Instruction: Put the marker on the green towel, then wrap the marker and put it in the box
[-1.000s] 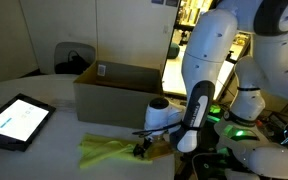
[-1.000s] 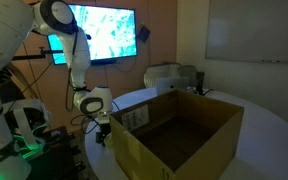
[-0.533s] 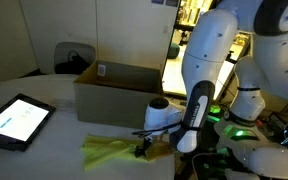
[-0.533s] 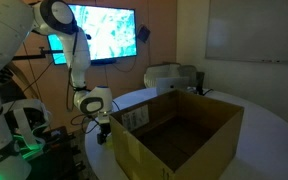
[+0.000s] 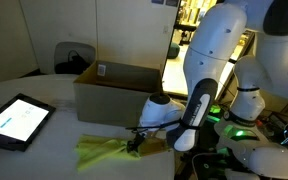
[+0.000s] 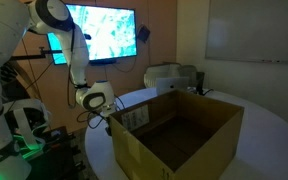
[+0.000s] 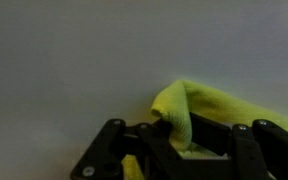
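My gripper needs to move the green towel's held fold outward toward its far end (image 5: pixel 89 154) and let go of it there, because the rest of the towel lies outward of my gripper.
The green towel (image 5: pixel 104 152) lies bunched on the table in front of the box (image 5: pixel 119 95), and my gripper (image 5: pixel 134 146) is shut on its right end. In the wrist view a fold of the yellow-green towel (image 7: pixel 199 105) rises out from between my shut fingers (image 7: pixel 159 140). My gripper (image 7: pixel 182 140) holds that fold a little off the grey tabletop. In an exterior view the box (image 6: pixel 179 130) hides the towel and most of my gripper. The marker is not visible in any view; whether it sits inside the cloth cannot be told.
A flat black tablet (image 5: pixel 16 120) with a lit screen lies at the table's left. The robot's white base (image 5: pixel 254 110) stands to the right. A grey device (image 6: pixel 169 76) sits behind the box, and a bright wall screen (image 6: pixel 102 32) hangs beyond.
The jaws have shut on the towel's right end. The hand has lifted slightly and shifted left, pulling that end up and bunching the cloth.
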